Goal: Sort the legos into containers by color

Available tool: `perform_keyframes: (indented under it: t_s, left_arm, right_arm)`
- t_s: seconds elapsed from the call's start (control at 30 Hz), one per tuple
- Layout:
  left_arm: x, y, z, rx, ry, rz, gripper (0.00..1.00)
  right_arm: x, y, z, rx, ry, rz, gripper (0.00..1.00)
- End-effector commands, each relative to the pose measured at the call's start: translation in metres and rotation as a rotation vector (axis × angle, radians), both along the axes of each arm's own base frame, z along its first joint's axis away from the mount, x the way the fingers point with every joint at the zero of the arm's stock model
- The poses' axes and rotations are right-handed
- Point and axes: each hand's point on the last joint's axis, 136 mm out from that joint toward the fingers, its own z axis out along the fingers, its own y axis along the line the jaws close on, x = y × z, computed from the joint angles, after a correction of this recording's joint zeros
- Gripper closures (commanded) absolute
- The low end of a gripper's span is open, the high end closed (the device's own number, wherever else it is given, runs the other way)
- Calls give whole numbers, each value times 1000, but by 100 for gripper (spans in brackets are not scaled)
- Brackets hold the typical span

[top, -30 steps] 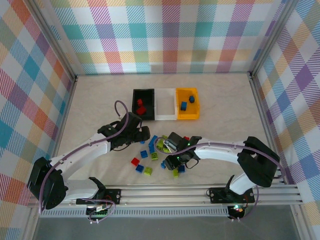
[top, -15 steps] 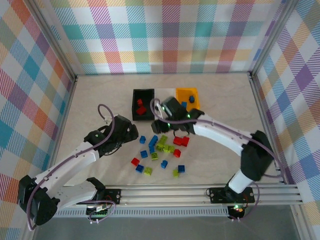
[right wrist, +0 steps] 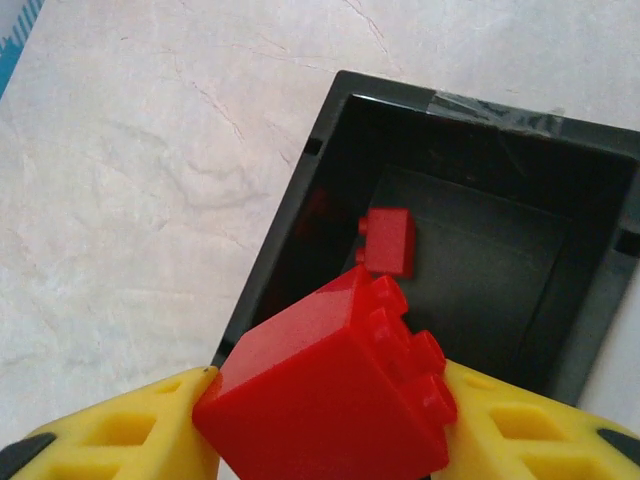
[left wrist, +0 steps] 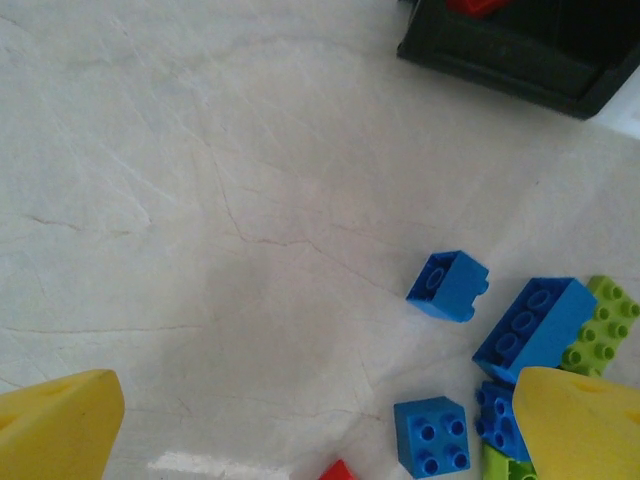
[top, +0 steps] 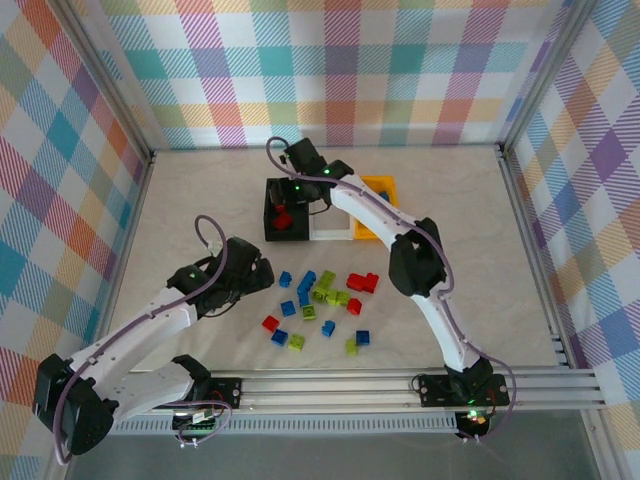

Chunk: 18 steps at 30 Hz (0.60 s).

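Note:
The blue lego [left wrist: 449, 285] nearest the black container is below my left gripper, which should next shift toward the loose legos and lower around it.
My right gripper [right wrist: 325, 425] is shut on a red lego [right wrist: 330, 385], held tilted above the near rim of the black container [right wrist: 290, 230]. Another red lego [right wrist: 388, 241] lies on that bin's floor. From above, the right gripper [top: 292, 192] hangs over the black container [top: 270, 222], with the white container [top: 332, 232] and the orange container [top: 384, 232] to its right. My left gripper [top: 262, 272] is open and empty, left of the loose legos [top: 325, 295]. Its wrist view has the left gripper [left wrist: 320, 440] over bare table beside a blue lego [left wrist: 449, 285].
Red, blue and green bricks lie scattered mid-table, among them a red pair [top: 362, 283] and a blue one [top: 363, 338]. The right arm's forearm [top: 375, 215] crosses over the white and orange bins. Plaid walls enclose the table on three sides.
My right arm has swung from the brick pile up to the black bin, carrying the red lego. The left arm pulled back to the left of the pile and has stayed open.

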Motion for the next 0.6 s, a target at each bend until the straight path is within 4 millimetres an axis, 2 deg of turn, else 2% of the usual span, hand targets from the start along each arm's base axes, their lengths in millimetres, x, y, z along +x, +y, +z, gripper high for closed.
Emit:
perform_keyframes:
  t_s: [0.0, 0.1, 0.2, 0.37, 0.57]
  left_arm:
    - [-8, -2, -18, -2, 66, -29, 0]
    - [-9, -4, -21, -8, 79, -37, 0]
    - [-8, -7, -21, -16, 77, -43, 0]
    - [-7, -9, -18, -21, 78, -56, 0]
    - [-9, -20, -22, -53, 109, -97, 0]
  right_arm:
    - [-2, -1, -4, -24, 54, -33, 45]
    - [2, 3, -3, -3, 54, -37, 36]
    - [3, 7, 12, 31, 31, -32, 32]
    - [1, 3, 42, 57, -10, -33, 31]
    - [-20, -13, 68, 107, -53, -29, 34]
